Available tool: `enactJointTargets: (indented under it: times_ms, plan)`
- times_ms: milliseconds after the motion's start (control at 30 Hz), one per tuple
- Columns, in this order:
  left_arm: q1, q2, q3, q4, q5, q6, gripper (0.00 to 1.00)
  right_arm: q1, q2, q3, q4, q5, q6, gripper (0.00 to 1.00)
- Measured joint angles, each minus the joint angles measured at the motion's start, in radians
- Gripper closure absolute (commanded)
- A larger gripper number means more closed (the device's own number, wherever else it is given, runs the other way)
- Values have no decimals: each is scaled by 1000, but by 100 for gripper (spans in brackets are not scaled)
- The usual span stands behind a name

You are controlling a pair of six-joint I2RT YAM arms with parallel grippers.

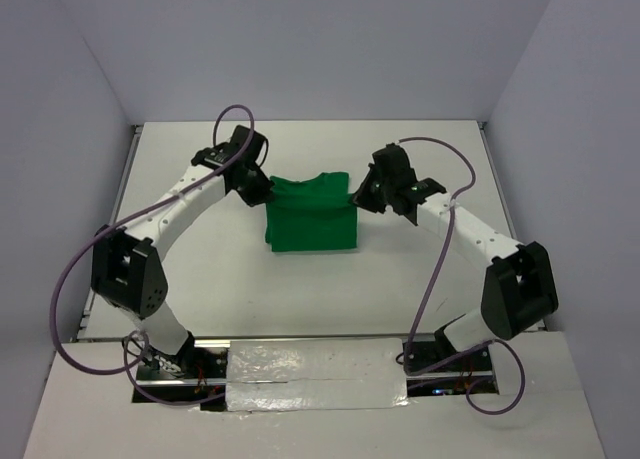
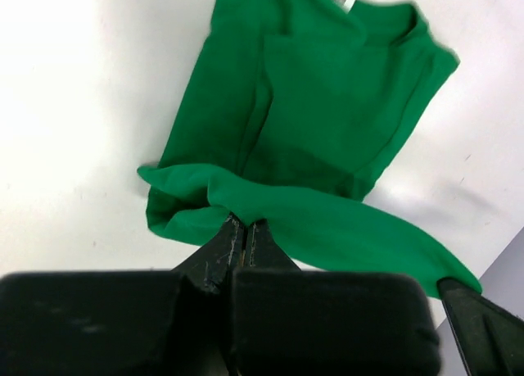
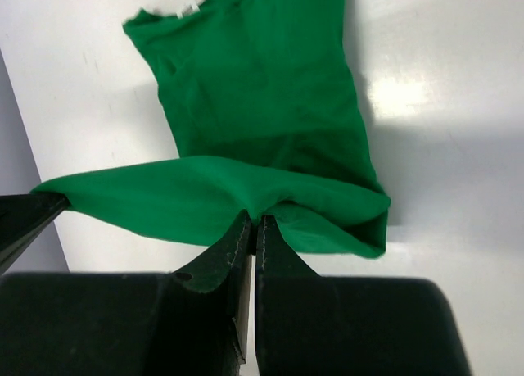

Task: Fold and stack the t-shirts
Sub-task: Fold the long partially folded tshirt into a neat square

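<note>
The lifted edge goes outward and down toward the collar with the white label (image 1: 306, 182) next in my left gripper. It then comes free, since the t-shirt's far end lies uncovered.
The bright green t-shirt (image 1: 312, 215) lies partly folded in the middle of the white table. My left gripper (image 1: 264, 193) is shut on the left corner of its lifted edge, and my right gripper (image 1: 358, 196) is shut on the right corner. The held near edge is lifted between them. In the left wrist view the t-shirt (image 2: 327, 106) hangs from my pinched left gripper (image 2: 246, 225). In the right wrist view the t-shirt (image 3: 262, 97) hangs from my right gripper (image 3: 250, 219). The collar with a white label lies at the far end in both wrist views.
The white table (image 1: 200, 299) is walled by pale panels at the left, back and right. Silver tape (image 1: 320, 374) covers the near edge between the arm bases. The other gripper's finger (image 2: 483, 327) shows at the left wrist view's lower right.
</note>
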Motion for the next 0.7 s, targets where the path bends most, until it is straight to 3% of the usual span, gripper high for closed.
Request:
enactJointTargets:
  times_ms: [400, 633, 700]
  plan:
    - [76, 309, 335, -14, 21, 57, 100, -58, 227, 200, 14, -16, -3, 100]
    - [102, 430, 423, -12, 36, 74, 100, -87, 358, 314, 11, -39, -3, 87]
    - [109, 469, 452, -3, 40, 76, 87, -93, 401, 353, 11, -44, -3, 83]
